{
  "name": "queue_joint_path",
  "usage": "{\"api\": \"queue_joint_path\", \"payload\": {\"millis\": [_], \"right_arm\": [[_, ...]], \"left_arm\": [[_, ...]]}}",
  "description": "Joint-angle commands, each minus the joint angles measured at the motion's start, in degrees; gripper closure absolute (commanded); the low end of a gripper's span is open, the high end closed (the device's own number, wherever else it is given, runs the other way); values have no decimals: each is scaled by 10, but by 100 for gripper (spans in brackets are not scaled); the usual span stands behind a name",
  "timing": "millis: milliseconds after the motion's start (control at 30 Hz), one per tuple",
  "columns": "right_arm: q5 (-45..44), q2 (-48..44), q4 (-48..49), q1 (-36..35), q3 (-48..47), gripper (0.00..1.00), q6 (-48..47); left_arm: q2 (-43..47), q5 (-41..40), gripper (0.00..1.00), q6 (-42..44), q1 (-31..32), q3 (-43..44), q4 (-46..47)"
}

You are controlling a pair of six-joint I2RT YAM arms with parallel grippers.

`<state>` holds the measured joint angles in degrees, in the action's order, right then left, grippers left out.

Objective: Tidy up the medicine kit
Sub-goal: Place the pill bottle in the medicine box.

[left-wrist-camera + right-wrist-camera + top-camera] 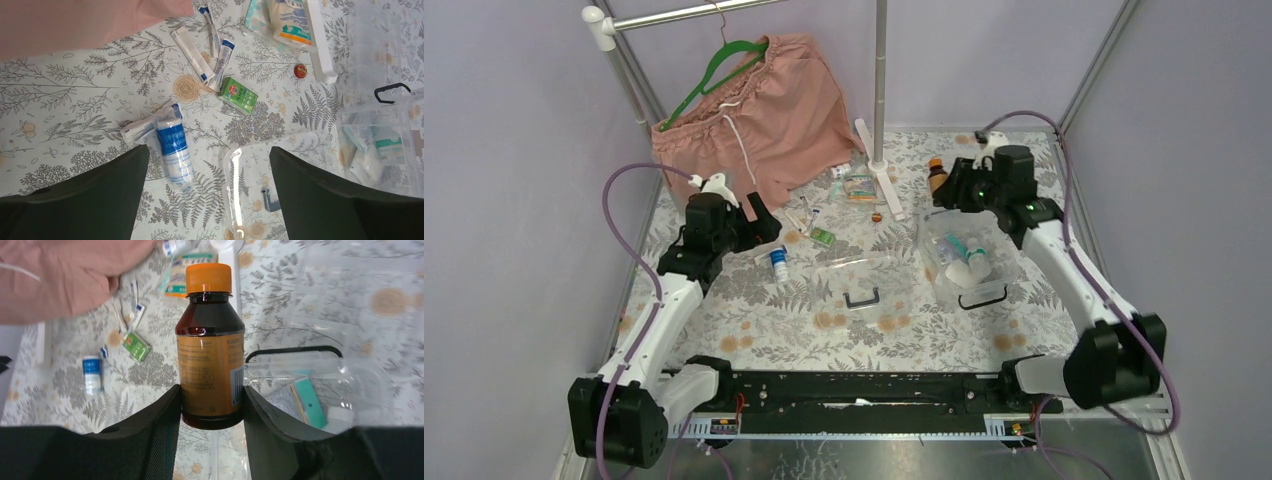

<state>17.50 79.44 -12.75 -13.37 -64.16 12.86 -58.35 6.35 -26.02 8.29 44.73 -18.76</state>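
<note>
The clear box (991,251) (361,409) already holds medicine items. My right gripper should lower the bottle back into it next, beside the small white bottle.
The clear box (964,262) with a black handle stands open at right centre and holds a small white bottle and a few packets; it also shows in the right wrist view (310,390). Its clear lid (856,272) lies flat to its left. My right gripper (211,390) is shut on a brown bottle (210,355) with an orange cap, held on its side, cap toward the back, above the table by the box's far left corner (936,176). My left gripper (209,150) is open and empty above a blue-labelled bandage roll (174,147) and the lid's edge (235,185). A green packet (238,95) and sachets (200,57) lie beyond.
Pink shorts (759,110) hang on a green hanger from a rack at the back left. The rack's pole (880,80) and white foot (886,185) stand at the back centre, with flat packets (859,187) and a small red cap (300,71) beside it.
</note>
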Motion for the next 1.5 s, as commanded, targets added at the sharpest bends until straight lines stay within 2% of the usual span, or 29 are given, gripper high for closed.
{"api": "queue_joint_path", "payload": {"millis": [0, 167, 333, 867, 1167, 1367, 1467], "right_arm": [[-66, -99, -3, 16, 53, 67, 77], [-137, -139, -82, 20, 94, 68, 67], [-156, -150, -127, 20, 104, 68, 57], [-146, -21, -161, 19, 107, 67, 42], [-186, 0, -191, 19, 69, 42, 27], [-213, -11, -253, 19, 5, 37, -4], [-195, -26, -258, 15, -28, 36, -19]], "left_arm": [[-10, 41, 1, -6, -16, -2, 33], [-8, 59, 1, -10, -30, -8, 38], [-8, 66, 1, -10, -32, -10, 37], [-2, 75, 1, -11, -44, -13, 39], [-1, 74, 1, -12, -51, -13, 39], [-3, 76, 1, -13, -56, -12, 39], [-3, 78, 1, -13, -59, -12, 39]]}}
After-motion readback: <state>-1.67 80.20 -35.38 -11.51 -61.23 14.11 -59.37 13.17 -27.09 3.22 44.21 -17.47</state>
